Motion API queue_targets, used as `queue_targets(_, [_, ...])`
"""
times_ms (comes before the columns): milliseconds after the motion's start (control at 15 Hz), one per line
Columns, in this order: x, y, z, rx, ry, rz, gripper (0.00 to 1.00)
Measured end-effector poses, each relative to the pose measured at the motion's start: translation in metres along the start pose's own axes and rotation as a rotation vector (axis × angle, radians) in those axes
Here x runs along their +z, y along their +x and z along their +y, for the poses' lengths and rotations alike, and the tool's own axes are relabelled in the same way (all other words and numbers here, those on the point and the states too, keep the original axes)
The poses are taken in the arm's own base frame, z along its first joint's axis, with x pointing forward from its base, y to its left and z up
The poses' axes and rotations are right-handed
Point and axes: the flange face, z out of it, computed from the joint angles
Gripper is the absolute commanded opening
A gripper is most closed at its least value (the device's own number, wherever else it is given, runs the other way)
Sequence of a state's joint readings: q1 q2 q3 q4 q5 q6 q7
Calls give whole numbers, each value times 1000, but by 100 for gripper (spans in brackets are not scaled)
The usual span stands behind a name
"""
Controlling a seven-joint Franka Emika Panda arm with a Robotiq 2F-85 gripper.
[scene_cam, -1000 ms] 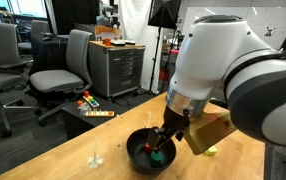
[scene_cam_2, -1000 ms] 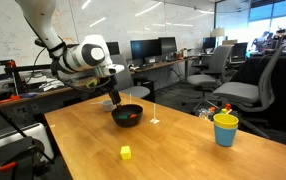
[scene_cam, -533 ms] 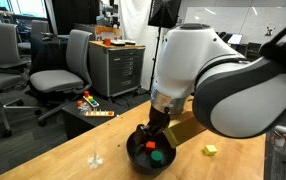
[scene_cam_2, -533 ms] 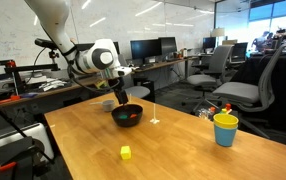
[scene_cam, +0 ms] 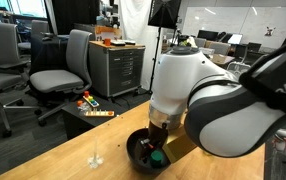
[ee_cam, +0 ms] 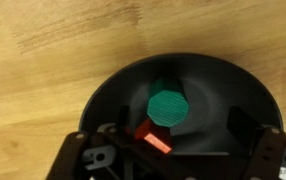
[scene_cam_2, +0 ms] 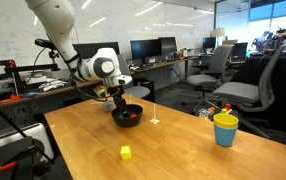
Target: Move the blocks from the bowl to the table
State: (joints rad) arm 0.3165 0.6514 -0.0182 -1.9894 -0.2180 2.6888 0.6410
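Note:
My gripper shifts left in the wrist view and lowers around the green block (scene_cam: 156,155) (ee_cam: 168,106) next, since it stands slightly off the middle between my open fingers.
The black bowl (ee_cam: 183,100) fills the wrist view and holds a green block (ee_cam: 168,106) and a red block (ee_cam: 153,138). My gripper (ee_cam: 181,128) hangs open just above them, one dark finger on each side of the pair. In both exterior views the gripper (scene_cam: 159,138) (scene_cam_2: 118,101) reaches down into the bowl (scene_cam: 141,158) (scene_cam_2: 129,116), which stands on the tan table (scene_cam_2: 183,150). The green block (scene_cam: 156,155) shows inside the bowl. A yellow block (scene_cam_2: 126,152) lies on the table near its front edge, well away from the bowl.
A yellow-and-blue cup (scene_cam_2: 225,129) stands near the table's far end. A small clear object (scene_cam: 95,158) (scene_cam_2: 155,120) stands on the table beside the bowl. Behind the table are a grey drawer cabinet (scene_cam: 118,68) and office chairs (scene_cam: 63,65).
The arm has shifted a little sideways over the bowl and the open gripper has come lower into it. The arm now hides the yellow block in an exterior view. No block has moved.

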Motion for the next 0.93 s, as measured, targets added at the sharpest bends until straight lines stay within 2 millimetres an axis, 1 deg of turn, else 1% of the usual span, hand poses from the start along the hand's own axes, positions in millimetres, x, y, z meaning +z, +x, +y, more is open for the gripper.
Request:
queue_targets(400, [9, -2, 1, -6, -6, -12, 100])
queue_targets(800, [20, -2, 10, -5, -23, -24, 100])
queue_targets(867, [22, -2, 12, -4, -26, -26, 82])
queue_targets(933, [24, -2, 13, -4, -29, -28, 73])
